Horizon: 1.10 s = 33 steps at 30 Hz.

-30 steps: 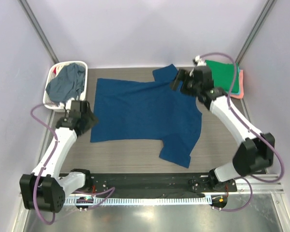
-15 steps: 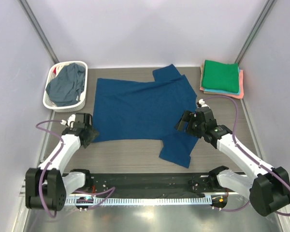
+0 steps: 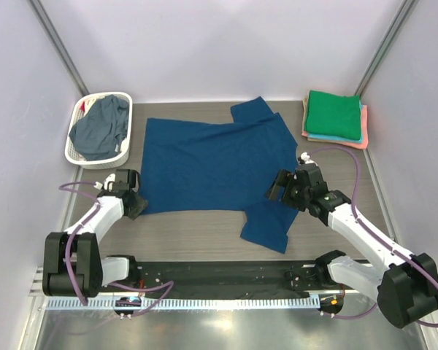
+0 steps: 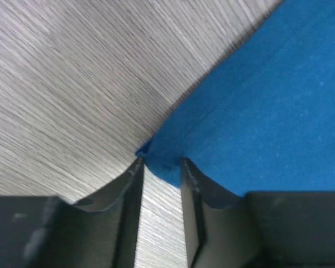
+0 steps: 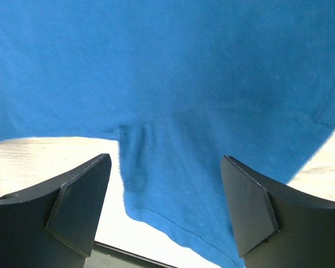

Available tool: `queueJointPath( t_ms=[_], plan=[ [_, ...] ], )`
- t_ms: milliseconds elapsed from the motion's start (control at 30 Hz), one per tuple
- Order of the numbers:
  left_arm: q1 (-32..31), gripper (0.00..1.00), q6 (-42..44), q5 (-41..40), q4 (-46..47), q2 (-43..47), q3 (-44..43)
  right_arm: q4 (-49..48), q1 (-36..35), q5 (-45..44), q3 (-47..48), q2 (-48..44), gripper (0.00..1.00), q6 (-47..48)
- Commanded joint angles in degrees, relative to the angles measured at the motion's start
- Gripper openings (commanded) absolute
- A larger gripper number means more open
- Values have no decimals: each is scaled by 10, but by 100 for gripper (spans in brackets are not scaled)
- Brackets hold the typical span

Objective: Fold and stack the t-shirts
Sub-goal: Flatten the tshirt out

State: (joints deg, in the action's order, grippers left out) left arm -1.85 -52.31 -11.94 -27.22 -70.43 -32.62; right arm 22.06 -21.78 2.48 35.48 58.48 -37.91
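Note:
I will move my right gripper back and down next, onto the rail-side corner of the near sleeve cuff.
A dark blue t-shirt [image 3: 212, 164] lies spread flat in the middle of the table. My left gripper [image 3: 132, 203] is low at its near left corner. In the left wrist view the jaws [image 4: 161, 164] stand a narrow gap apart, with the corner of the shirt [image 4: 257, 100] between the tips. My right gripper [image 3: 280, 187] hovers wide open over the shirt's right side, by the near sleeve. In the right wrist view the cloth [image 5: 167, 67] fills the space between the fingers [image 5: 84, 195]. A slate grey-blue shirt [image 3: 101, 125] lies crumpled in the basket. A folded green shirt [image 3: 334, 111] tops teal and coral ones at the back right.
The white slotted basket [image 3: 79, 154] stands at the back left. The folded stack sits against the right wall. Bare wood table [image 3: 190, 230] shows in front of the shirt, then the black rail with the arm bases.
My right arm has swung back from beside the folded stack to above the shirt's right sleeve. My left gripper has moved nearer and lower, onto the shirt's near left corner.

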Motion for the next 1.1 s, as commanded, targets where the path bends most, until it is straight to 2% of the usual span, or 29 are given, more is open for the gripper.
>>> queueJointPath(
  t_ms=[0,133,167,200,233,533,767,1067],
  plan=[
    [14,29,0,12,32,-17,5,29,0,-17,-13,-16,85,-21],
    [34,19,4,30,48,-34,12,61,-1,-22,-24,-35,85,-34],
    [35,13,6,30,52,-35,12,73,-1,-22,-29,-45,85,-37],
    [34,3,7,31,53,-35,12,80,-1,-22,-31,-51,85,-44],
    [34,0,8,32,53,-35,11,87,-3,-42,-34,-59,85,-50],
    [35,0,13,39,64,-21,19,148,-57,-64,-81,-115,83,-128],
    [34,0,14,39,66,-6,24,189,-178,-108,-109,-135,79,-217],
    [35,0,15,41,71,6,31,185,-283,-143,-147,-113,69,-303]
  ],
)
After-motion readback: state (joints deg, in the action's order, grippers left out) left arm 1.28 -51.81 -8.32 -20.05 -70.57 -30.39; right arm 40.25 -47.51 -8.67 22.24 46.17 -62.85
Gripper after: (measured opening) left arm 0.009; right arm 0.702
